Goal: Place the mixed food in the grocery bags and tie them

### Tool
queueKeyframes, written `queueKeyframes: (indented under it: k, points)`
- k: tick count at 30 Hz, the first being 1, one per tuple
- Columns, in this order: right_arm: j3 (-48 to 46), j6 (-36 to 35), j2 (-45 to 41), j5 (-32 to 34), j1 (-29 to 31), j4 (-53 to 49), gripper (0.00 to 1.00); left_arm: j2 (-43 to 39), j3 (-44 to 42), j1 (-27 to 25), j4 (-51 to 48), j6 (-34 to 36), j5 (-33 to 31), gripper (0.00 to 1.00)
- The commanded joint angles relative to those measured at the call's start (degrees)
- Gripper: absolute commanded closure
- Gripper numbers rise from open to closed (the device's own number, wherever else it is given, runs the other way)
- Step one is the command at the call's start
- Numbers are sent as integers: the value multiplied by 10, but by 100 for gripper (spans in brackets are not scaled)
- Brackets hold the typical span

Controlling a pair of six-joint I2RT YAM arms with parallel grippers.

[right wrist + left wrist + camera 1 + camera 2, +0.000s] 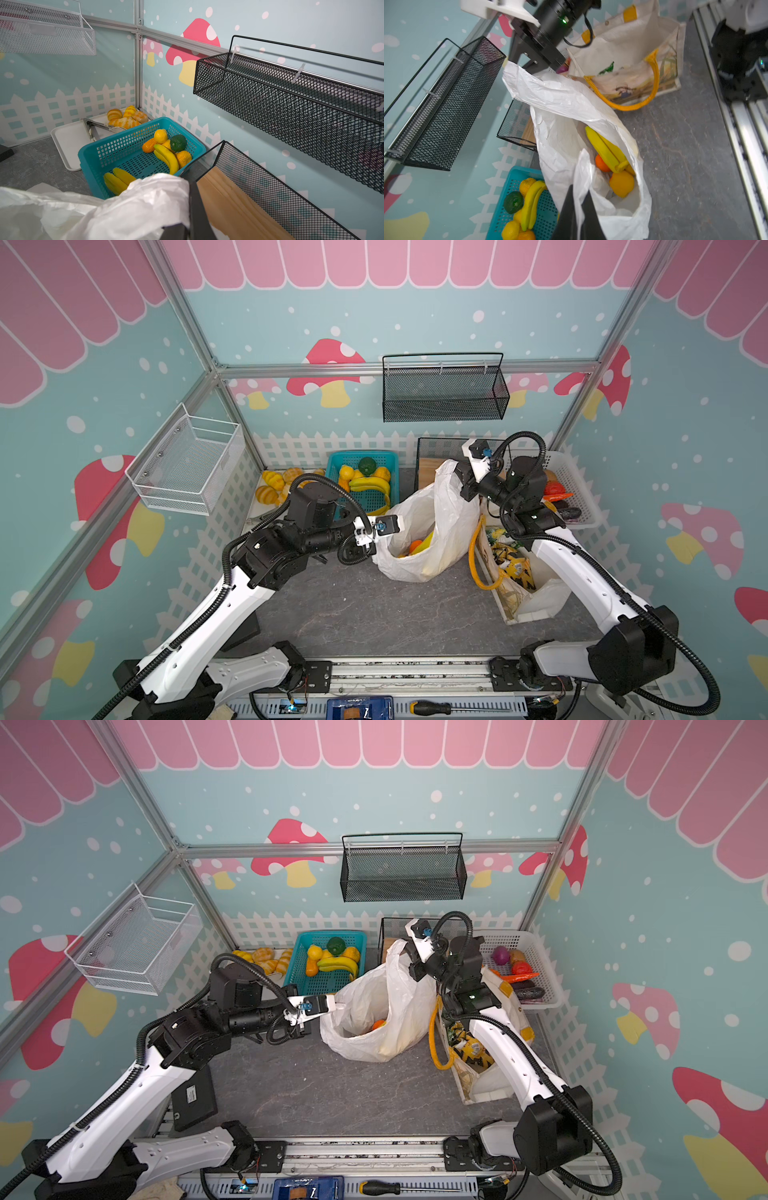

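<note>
I will next move my right gripper up and toward the white basket of vegetables to widen the bag's sagging opening. Then I will let go of the bag's raised handle.
The white plastic bag (440, 522) stands open mid-table, holding a banana (606, 149) and oranges (622, 184). My left gripper (580, 209) is shut on a fold of the bag's rim on the side nearest the teal basket. My right gripper (187, 225) is shut on the bag's raised handle, held high at the back (455, 477). The cream canvas tote (519, 593) with mustard handles (473, 560) lies open to the right, under the right arm. Yellow-and-black snack packets (515, 562) show inside it.
A teal basket (332, 472) behind the bag holds more bananas (370, 483) and oranges. Bread rolls (270, 487) lie back left, and a white basket (582, 485) of vegetables sits back right. A black mesh shelf (444, 389) and a white wire basket (187, 464) hang on the walls.
</note>
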Motion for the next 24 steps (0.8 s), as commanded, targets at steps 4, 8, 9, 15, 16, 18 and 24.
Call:
queueKeyframes:
  k: [4,8,9,15,16,18,24]
  points:
    - [12,-27,-50,25,-2,-23,100,-70,-32,9,167,-379,-46,100]
    - [7,-48,-56,58,-4,-32,100,-79,-64,24,181,-541,-92,100]
    - [12,-49,-53,63,-4,-35,100,-80,-71,26,182,-564,-99,100]
    - [40,-43,-23,122,-5,-41,100,-63,-89,68,191,-638,-116,100]
    - [45,-42,-17,145,-5,-43,100,-58,-90,79,194,-655,-111,100]
    - [58,-45,-7,192,-5,-53,99,-49,-90,95,201,-683,-96,100]
    - [115,-55,12,302,-5,-124,61,-32,-87,107,189,-721,-104,100]
